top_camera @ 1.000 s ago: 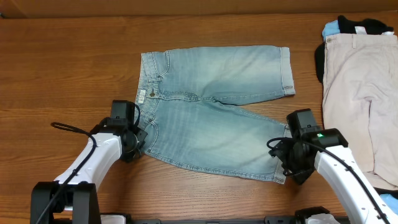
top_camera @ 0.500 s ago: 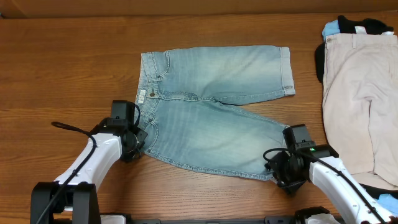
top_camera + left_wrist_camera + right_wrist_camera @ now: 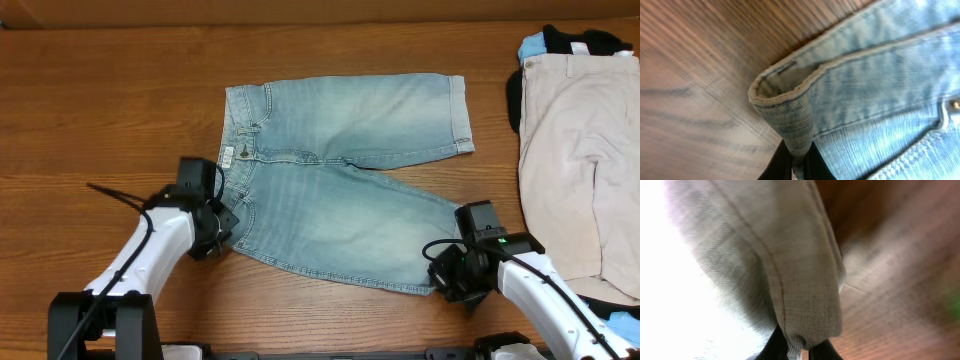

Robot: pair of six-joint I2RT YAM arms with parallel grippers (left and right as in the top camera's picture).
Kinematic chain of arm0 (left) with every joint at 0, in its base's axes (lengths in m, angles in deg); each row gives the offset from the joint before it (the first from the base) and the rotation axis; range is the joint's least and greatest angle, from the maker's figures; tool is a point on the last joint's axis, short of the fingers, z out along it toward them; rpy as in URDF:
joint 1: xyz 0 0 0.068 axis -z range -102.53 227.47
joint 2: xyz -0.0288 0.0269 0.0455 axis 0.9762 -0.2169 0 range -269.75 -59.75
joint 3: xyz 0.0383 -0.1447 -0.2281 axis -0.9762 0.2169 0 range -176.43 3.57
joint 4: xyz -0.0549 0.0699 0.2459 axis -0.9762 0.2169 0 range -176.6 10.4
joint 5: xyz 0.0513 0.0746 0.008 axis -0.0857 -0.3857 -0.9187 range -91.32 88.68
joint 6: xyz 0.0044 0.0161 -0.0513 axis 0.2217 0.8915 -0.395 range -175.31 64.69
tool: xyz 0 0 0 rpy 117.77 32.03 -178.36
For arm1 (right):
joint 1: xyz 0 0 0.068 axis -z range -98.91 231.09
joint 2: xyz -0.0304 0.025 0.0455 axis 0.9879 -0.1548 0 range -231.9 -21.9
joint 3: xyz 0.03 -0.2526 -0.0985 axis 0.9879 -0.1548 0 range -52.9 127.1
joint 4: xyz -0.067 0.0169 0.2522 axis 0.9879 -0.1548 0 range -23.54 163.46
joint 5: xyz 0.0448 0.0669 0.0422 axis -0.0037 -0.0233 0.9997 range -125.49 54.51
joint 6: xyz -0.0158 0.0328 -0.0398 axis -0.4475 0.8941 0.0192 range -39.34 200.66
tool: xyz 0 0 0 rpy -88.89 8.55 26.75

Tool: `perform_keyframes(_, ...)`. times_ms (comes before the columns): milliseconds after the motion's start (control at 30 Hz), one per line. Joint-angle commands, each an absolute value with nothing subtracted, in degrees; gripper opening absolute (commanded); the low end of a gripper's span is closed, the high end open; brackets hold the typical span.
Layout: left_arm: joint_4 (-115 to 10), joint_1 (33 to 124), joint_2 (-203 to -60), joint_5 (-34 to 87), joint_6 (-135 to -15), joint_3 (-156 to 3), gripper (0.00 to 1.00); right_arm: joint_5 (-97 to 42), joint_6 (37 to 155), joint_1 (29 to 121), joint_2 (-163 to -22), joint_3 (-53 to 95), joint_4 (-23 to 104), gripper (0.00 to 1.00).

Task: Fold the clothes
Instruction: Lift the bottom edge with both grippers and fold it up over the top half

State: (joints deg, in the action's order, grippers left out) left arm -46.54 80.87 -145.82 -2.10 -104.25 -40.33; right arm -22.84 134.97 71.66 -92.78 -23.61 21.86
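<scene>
I need to raise the waistband's near end with my left gripper next, swing it outward and lower it onto the far end of the waistband to release it, since the far leg (image 3: 400, 115) lies flat and uncovered.
Light blue denim shorts (image 3: 340, 175) lie flat on the wooden table, waistband to the left, legs pointing right. My left gripper (image 3: 218, 228) is shut on the near end of the waistband (image 3: 790, 120), which bunches up between its dark fingers (image 3: 777, 162). At the hem of the near leg, my right gripper (image 3: 447, 272) is shut on the denim hem (image 3: 805, 305), pinched into a fold between the fingers (image 3: 771, 345). The far leg (image 3: 400, 115) lies spread toward the upper right.
A pile of other clothes sits at the right edge: beige trousers (image 3: 580, 150), with black (image 3: 585, 40) and blue (image 3: 533, 45) garments behind them. Bare wooden table (image 3: 100, 110) surrounds the shorts on the left and far side.
My right gripper moved in toward the near leg's hem and shut on it. The left gripper stayed shut on the waistband, shifting only slightly.
</scene>
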Motion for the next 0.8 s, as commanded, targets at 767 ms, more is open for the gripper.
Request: perform_keyframes(767, 2.13, 80.87, -144.46, -4.54, -91.62, -85.88, 0.04, -44.85, 123.58, 71.57, -82.09, 26.47, -15.45, 0.04)
